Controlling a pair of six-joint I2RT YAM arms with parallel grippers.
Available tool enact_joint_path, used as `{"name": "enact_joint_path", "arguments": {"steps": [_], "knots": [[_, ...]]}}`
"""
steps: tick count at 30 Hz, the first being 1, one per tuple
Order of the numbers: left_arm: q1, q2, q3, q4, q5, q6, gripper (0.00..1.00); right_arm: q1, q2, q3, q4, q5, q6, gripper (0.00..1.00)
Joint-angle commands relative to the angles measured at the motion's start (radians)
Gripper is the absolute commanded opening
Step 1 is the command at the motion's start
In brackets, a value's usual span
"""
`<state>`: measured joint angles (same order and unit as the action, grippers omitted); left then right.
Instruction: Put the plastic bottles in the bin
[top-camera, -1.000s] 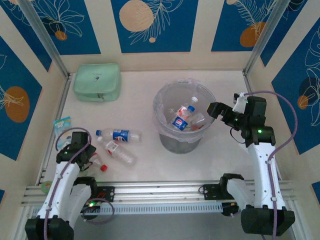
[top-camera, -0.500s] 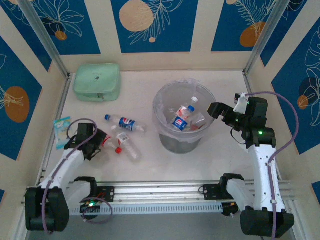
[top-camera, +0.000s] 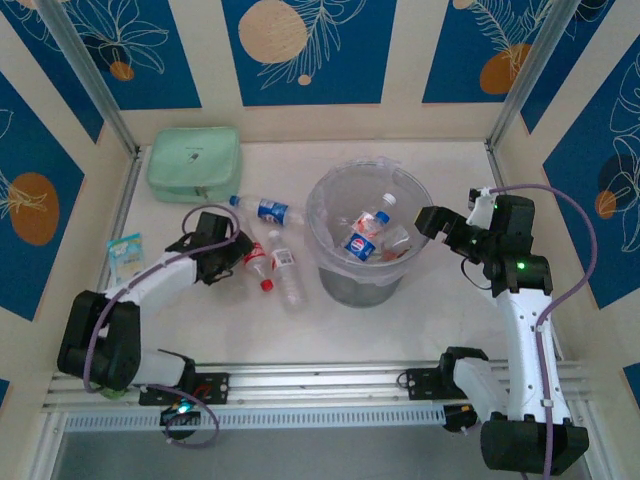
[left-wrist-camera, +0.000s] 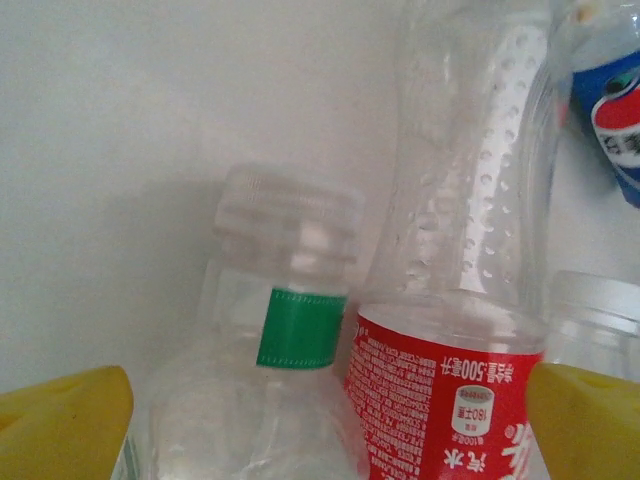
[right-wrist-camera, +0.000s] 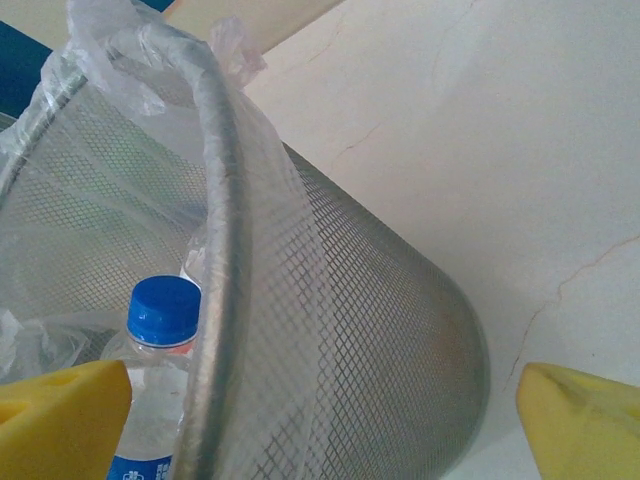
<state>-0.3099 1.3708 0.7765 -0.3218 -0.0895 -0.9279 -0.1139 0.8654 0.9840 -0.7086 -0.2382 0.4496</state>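
Note:
The red-labelled bottle (left-wrist-camera: 440, 395) also sits between my fingertips, so next my left gripper needs to draw back and down to close on the green-banded bottle's body below it.
The bin (top-camera: 330, 272), a round grey mesh bucket lined with a clear bag, stands mid-table with several plastic bottles inside, one blue-labelled (top-camera: 360, 243). Three bottles lie on the table just left of it: a blue-labelled one (top-camera: 266, 210), a red-labelled one (top-camera: 257, 262) and a clear one (top-camera: 288, 278). My left gripper (top-camera: 232, 252) is open and low against them. In its wrist view a green-banded bottle (left-wrist-camera: 295, 330) and the red-labelled bottle (left-wrist-camera: 440, 395) lie between the yellow fingertips (left-wrist-camera: 60, 425). My right gripper (top-camera: 432, 222) is open beside the bin's right rim (right-wrist-camera: 225, 260); a blue-capped bottle (right-wrist-camera: 165, 310) shows inside.
A mint-green zip pouch (top-camera: 195, 163) lies at the back left. A small light-blue packet (top-camera: 125, 250) sits by the left wall. An aluminium rail (top-camera: 320, 385) runs along the near edge. Walls close in on three sides.
My left arm has swept forward and to the right, pushing the loose bottles across the table until they lie beside the bin. The right arm has stayed where it was.

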Motion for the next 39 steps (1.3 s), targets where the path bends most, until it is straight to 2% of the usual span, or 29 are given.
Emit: {"name": "enact_joint_path", "arguments": {"steps": [1,6,8,13,18,21,24,29,34,39], "knots": [[-0.007,-0.04,0.047,-0.083,-0.052,0.076,1.0,-0.006,-0.014,0.018,-0.025,-0.003,0.009,0.99],[-0.008,-0.148,0.04,-0.191,-0.112,0.127,1.0,-0.006,0.008,0.021,-0.003,-0.024,0.026,0.99],[-0.011,-0.162,0.03,-0.225,-0.098,0.142,0.99,-0.005,0.015,0.024,0.0,-0.024,0.027,0.99],[-0.064,-0.17,-0.023,-0.261,-0.061,0.134,0.91,-0.004,0.03,0.041,0.001,-0.02,0.025,0.99],[-0.11,-0.148,-0.1,-0.227,-0.031,0.106,0.92,-0.001,0.036,0.046,-0.003,-0.021,0.032,0.99],[-0.119,-0.138,-0.125,-0.205,-0.045,0.092,0.85,0.002,0.035,0.047,-0.005,-0.021,0.037,0.99],[-0.12,-0.127,-0.132,-0.195,-0.062,0.087,0.71,0.006,0.034,0.053,-0.01,-0.021,0.038,0.99],[-0.122,-0.147,-0.113,-0.214,-0.067,0.09,0.53,0.01,0.025,0.057,-0.025,-0.007,0.034,0.99],[-0.121,-0.209,-0.045,-0.296,-0.101,0.12,0.46,0.01,0.031,0.064,-0.02,-0.01,0.037,0.99],[-0.121,-0.271,0.1,-0.401,-0.134,0.182,0.41,0.011,0.034,0.07,-0.018,-0.01,0.04,0.99]]}}
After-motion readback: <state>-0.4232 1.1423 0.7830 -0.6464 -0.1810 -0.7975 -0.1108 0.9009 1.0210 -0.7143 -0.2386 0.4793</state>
